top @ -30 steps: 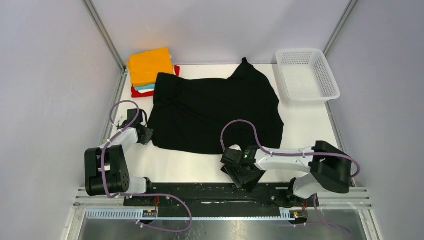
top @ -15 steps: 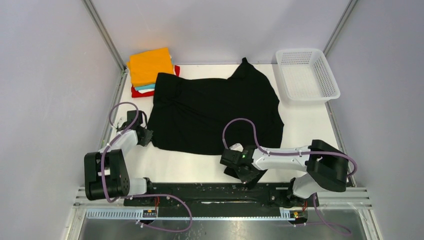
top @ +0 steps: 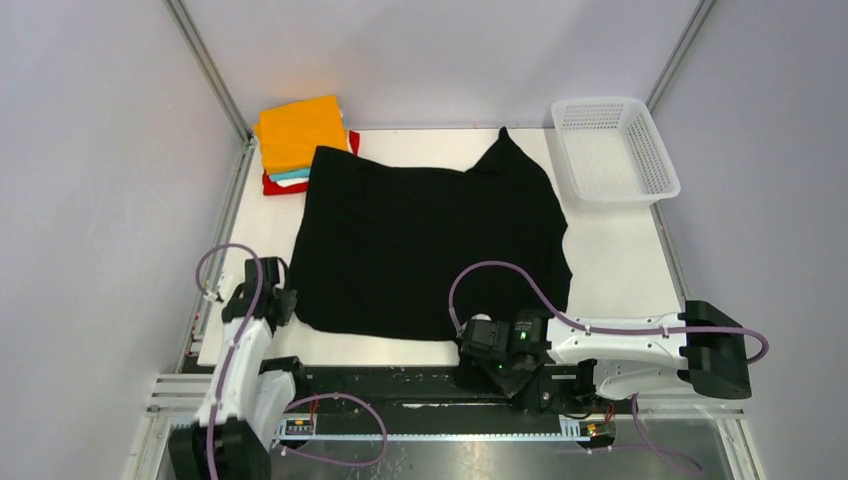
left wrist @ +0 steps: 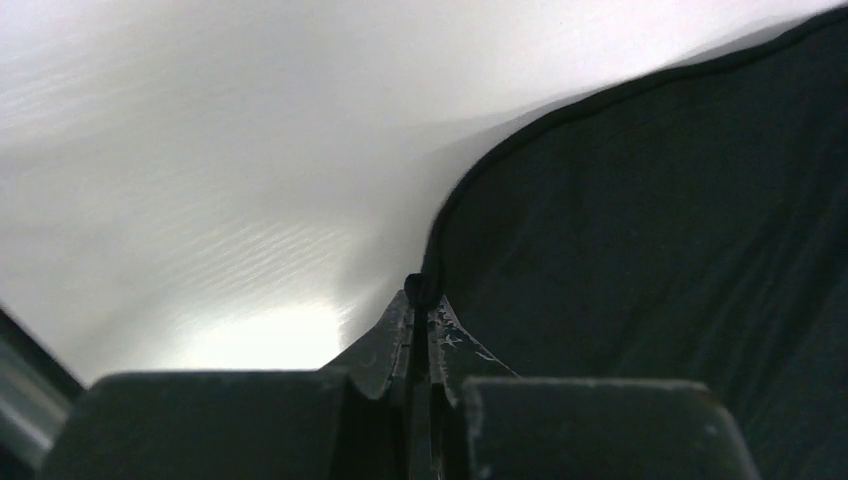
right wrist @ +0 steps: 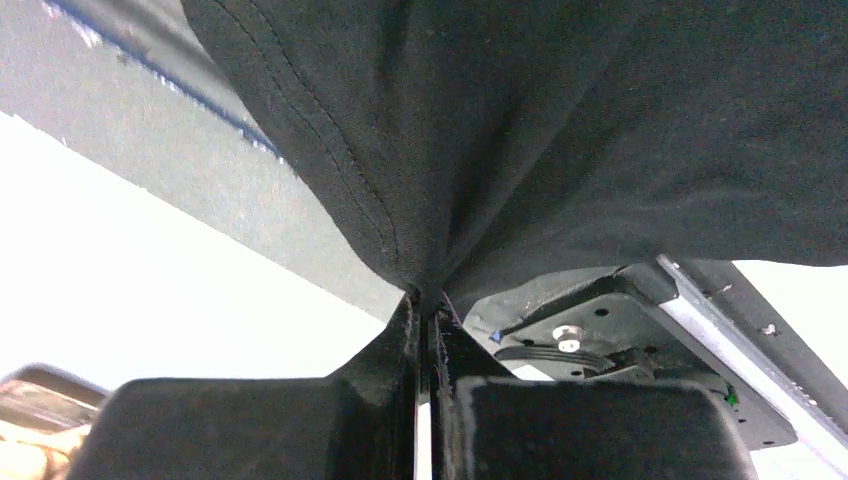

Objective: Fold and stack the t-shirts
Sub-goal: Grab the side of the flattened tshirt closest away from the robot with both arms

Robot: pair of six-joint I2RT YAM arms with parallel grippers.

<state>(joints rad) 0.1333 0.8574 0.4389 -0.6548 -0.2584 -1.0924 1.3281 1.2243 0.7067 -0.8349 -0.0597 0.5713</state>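
Observation:
My left gripper is to lift the hem next, carry it outward over the cloth and let go. The still-unfolded t-shirt's far corner by the stack point(top: 298, 130) lies outward of the gripper.
The large black t-shirt point(top: 430, 235) lies spread flat across the middle of the table, one sleeve pointing to the back. My left gripper point(top: 284, 303) is shut on its near-left hem corner point(left wrist: 432, 262), with the jaws pressed together on the seam. My right gripper point(top: 480, 345) is shut on a pinch of the near-right hem point(right wrist: 420, 270), lifted at the table's front edge. More t-shirts lie in a folded stack point(top: 298, 130) at the back left corner, orange on top, with teal, white and red edges under it.
A white mesh basket point(top: 612, 148) stands at the back right corner. The black base rail point(right wrist: 610, 335) runs just below my right gripper. Grey walls and metal posts close in the table on three sides.
Both arms drew back toward the near edge, dragging the black shirt nearer and smoothing its wrinkles. The right gripper shut on the hem.

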